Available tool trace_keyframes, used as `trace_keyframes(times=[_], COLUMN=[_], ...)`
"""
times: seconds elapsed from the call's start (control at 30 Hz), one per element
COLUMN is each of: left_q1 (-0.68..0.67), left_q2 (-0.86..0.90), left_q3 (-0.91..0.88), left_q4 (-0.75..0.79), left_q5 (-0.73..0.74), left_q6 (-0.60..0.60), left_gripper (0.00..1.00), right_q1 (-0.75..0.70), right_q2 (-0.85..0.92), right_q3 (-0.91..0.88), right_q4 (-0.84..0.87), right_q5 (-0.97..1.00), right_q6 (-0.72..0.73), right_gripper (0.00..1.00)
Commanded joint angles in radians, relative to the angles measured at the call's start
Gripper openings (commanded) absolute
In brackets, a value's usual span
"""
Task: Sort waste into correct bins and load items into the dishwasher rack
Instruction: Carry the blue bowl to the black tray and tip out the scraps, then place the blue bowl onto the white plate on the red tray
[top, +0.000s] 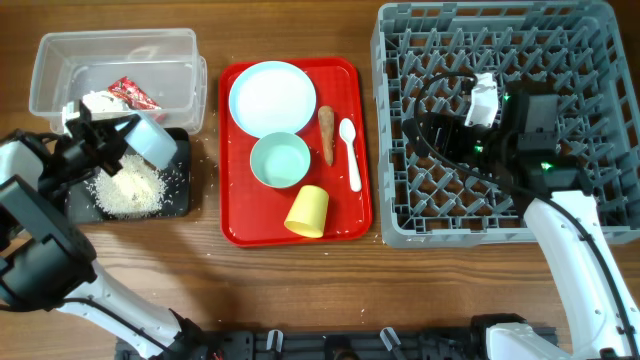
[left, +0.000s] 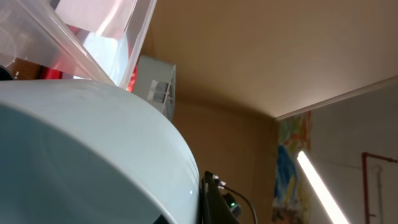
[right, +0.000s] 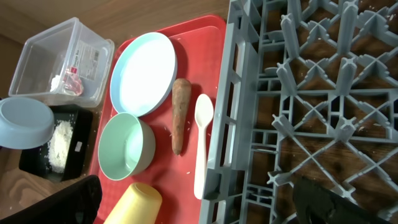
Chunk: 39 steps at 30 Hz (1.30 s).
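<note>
The round plate (top: 272, 98) lies to the right of my left gripper in the overhead view, so next I swing the emptied bowl across, turn it upright, lower and release.
My left gripper (top: 128, 135) is shut on the rim of a pale blue bowl (top: 153, 140), holding it tipped over the black tray bin (top: 180, 205), where a pile of white rice (top: 128, 188) lies. The bowl (left: 93, 155) fills the lower left of the left wrist view, with dark fingers (left: 212, 200) against its edge. The clear tub bin (top: 115, 50) holds a red-and-white wrapper (top: 133, 93) and tissue (top: 100, 101). My right gripper (top: 440, 140) hangs open and empty over the left part of the grey dishwasher rack (top: 500, 215).
A red serving tray (top: 235, 225) between bins and rack carries a round plate (top: 272, 97), a green bowl (top: 280, 160), a yellow cup (top: 308, 211) on its side, a carrot stick (top: 327, 135) and a white spoon (top: 350, 152). Stray rice grains dot the table near the black tray.
</note>
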Motion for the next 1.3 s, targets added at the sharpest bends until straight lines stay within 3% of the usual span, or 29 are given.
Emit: trace_keyframes(times=[0.0,0.17,0.3,0.4,0.57,0.7,0.77,0.8,0.87,0.97,1.07,1.2,1.27], left_q1=[0.033,0.040,-0.001,-0.079,-0.262,-0.474,-0.586,-0.663,-0.814,-0.941,-0.998,-1.000,-0.999], left_q2=[-0.001,-0.002,-0.030,-0.098,-0.220,-0.302,-0.306,-0.299,-0.266,-0.192,-0.116,-0.033,-0.009], left_q3=[0.011,0.011,0.014,0.014,0.014,0.014,0.013,0.010,-0.002,-0.004,-0.003,-0.004,-0.004], left_q4=[-0.027,-0.031,-0.035,-0.033,0.013,0.144,0.248,0.319,0.468,0.634,0.777,0.800,0.788], left_q5=[0.050,0.050,0.040,-0.077,-0.331,-0.630,-0.856,-1.051,-1.341,-1.539,-1.607,-1.607,-1.607], left_q6=[-0.039,-0.058,0.033,0.034,0.035,-0.009,-0.024,-0.010,0.121,0.190,0.190,0.190,0.190], left_gripper=[0.04,0.04,0.04,0.04,0.04,0.04,0.04,0.04,0.04,0.04,0.04,0.05,0.12], right_q1=[0.002,0.002,0.002,0.002,0.002,0.002,0.002,0.002,0.002,0.002,0.002,0.002,0.002], right_q2=[0.005,0.005,0.005,0.005,0.005,0.005,0.005,0.005,0.005,0.005,0.005,0.005,0.005], right_q3=[0.023,0.023,0.023,0.023,0.023,0.023,0.023,0.023,0.023,0.023,0.023,0.023,0.023], right_q4=[0.001,0.004,0.005,0.005,0.006,0.008,0.009,0.008,0.006,-0.004,-0.015,-0.024,-0.022], right_q5=[-0.001,0.008,0.008,0.007,0.006,0.006,0.006,0.006,0.006,0.006,0.006,0.007,0.007], right_q6=[0.011,0.011,0.011,0.012,0.013,0.014,0.015,0.015,0.015,0.014,0.012,0.011,0.011], right_gripper=[1.00,0.99,1.00,1.00,1.00,1.00,1.00,1.00,1.00,1.00,1.00,1.00,1.00])
